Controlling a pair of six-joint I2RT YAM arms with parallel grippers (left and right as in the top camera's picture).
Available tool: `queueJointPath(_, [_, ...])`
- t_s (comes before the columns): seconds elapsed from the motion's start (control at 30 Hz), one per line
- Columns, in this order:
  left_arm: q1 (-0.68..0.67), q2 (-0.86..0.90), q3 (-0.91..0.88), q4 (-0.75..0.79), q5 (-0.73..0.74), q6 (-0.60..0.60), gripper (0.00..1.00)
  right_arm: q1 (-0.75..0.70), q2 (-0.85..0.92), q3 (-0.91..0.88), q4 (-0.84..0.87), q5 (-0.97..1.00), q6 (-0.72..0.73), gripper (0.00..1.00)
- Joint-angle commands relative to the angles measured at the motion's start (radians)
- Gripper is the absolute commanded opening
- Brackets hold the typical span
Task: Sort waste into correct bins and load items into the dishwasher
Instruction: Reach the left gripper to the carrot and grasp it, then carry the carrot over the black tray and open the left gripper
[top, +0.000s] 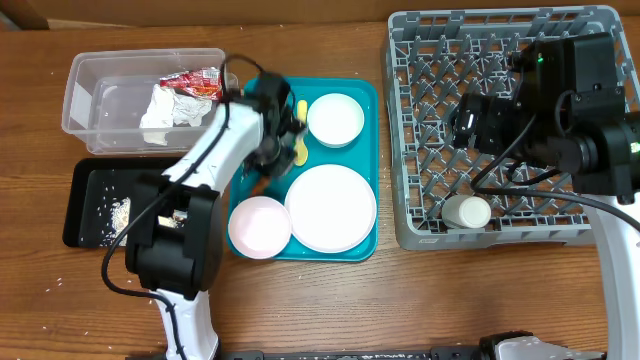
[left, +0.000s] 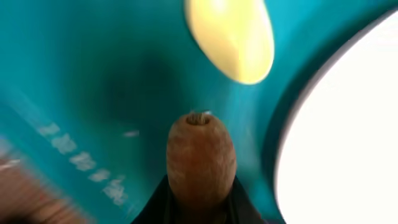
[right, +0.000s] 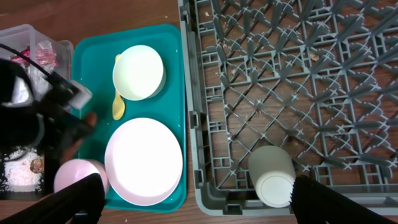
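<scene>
The black tray already holding rice (top: 118, 212) lies left of my left gripper in the overhead view, so next I should lift, carry the food piece over it, lower and release.
My left gripper (top: 266, 160) is low over the teal tray, shut on the orange-brown sausage stick (left: 200, 162), whose rounded end sticks out between the dark fingers. The yellow spoon (left: 231, 37) lies just beyond it. On the tray sit the large plate (top: 330, 207), a white bowl (top: 335, 119) and a pink bowl (top: 259, 226). My right gripper (right: 199, 205) hangs open above the grey dish rack (top: 420, 60), holding nothing. The white cup (right: 272, 175) stands upside down in the rack's near corner.
The clear tub (top: 85, 100) at the back left holds crumpled wrappers. In front of it the black tray (top: 85, 205) carries white rice grains (top: 120, 212). The teal tray (top: 365, 95) lies between these bins and the rack.
</scene>
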Motion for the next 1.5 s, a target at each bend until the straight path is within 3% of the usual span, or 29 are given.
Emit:
queueJointPath(0.0, [0.017, -0.014, 0.276, -0.128, -0.003, -0.139, 0.04, 0.001, -0.001, 0.024, 0.005, 0.002, -0.007, 0.98])
queueJointPath(0.23, [0.052, -0.016, 0.655, -0.396, -0.010, -0.272, 0.04, 0.001, -0.001, 0.024, 0.004, 0.002, -0.007, 0.98])
queueJointPath(0.43, [0.139, -0.075, 0.765, -0.613, -0.042, -0.344, 0.04, 0.001, -0.001, 0.024, 0.002, 0.001, -0.005, 0.98])
queueJointPath(0.6, [0.185, -0.250, 0.636, -0.612, 0.009, -0.347, 0.04, 0.001, -0.001, 0.024, -0.003, -0.029, 0.001, 0.98])
queueJointPath(0.8, [0.241, -0.451, 0.447, -0.611, -0.137, -0.479, 0.04, 0.001, -0.001, 0.024, -0.004, -0.036, 0.000, 0.99])
queueJointPath(1.07, [0.401, -0.648, 0.030, -0.462, -0.159, -0.550, 0.04, 0.001, -0.001, 0.024, -0.014, -0.036, 0.000, 0.99])
queueJointPath(1.47, [0.481, -0.682, -0.299, -0.230, -0.159, -0.724, 0.04, 0.001, -0.001, 0.024, -0.032, -0.035, 0.000, 0.99])
